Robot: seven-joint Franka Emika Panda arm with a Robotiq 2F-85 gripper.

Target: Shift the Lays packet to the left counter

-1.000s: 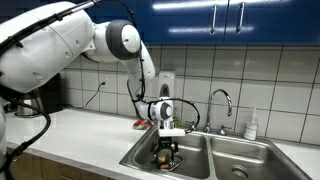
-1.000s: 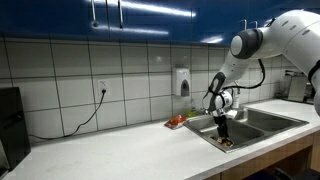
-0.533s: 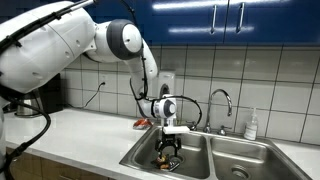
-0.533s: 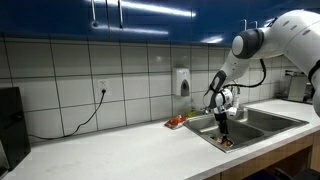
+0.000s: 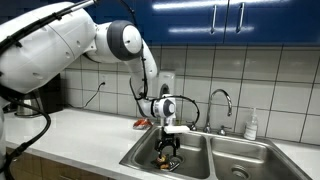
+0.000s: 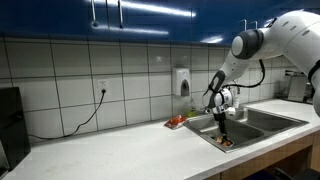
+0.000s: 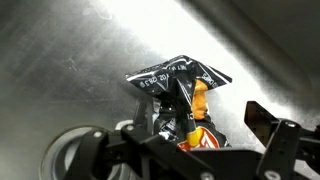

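My fingers are open just above the packet's near edge point(image 5: 163, 161) point(image 7: 202, 138), which lies between them. My gripper will move down a little and close both fingers on it.
The Lays packet point(image 7: 178, 78), black with orange and a red logo, lies crumpled on the floor of the steel sink's left basin. It shows small in both exterior views point(image 5: 163, 158) point(image 6: 227, 143). My gripper point(image 7: 205, 125) points straight down into that basin, open, with one finger on each side of the packet's lower end. It also shows in both exterior views point(image 5: 167, 150) point(image 6: 224, 134). I cannot tell whether the fingers touch the packet. The counter point(image 5: 80, 135) stretches away beside the sink.
The double sink point(image 5: 200, 150) has a faucet point(image 5: 222, 100) behind it and a soap bottle point(image 5: 252, 124) at the back. A red-orange item point(image 5: 141, 123) lies on the counter by the sink's rim. A dark appliance point(image 6: 10, 120) and a wall cable point(image 6: 90, 110) stand further along.
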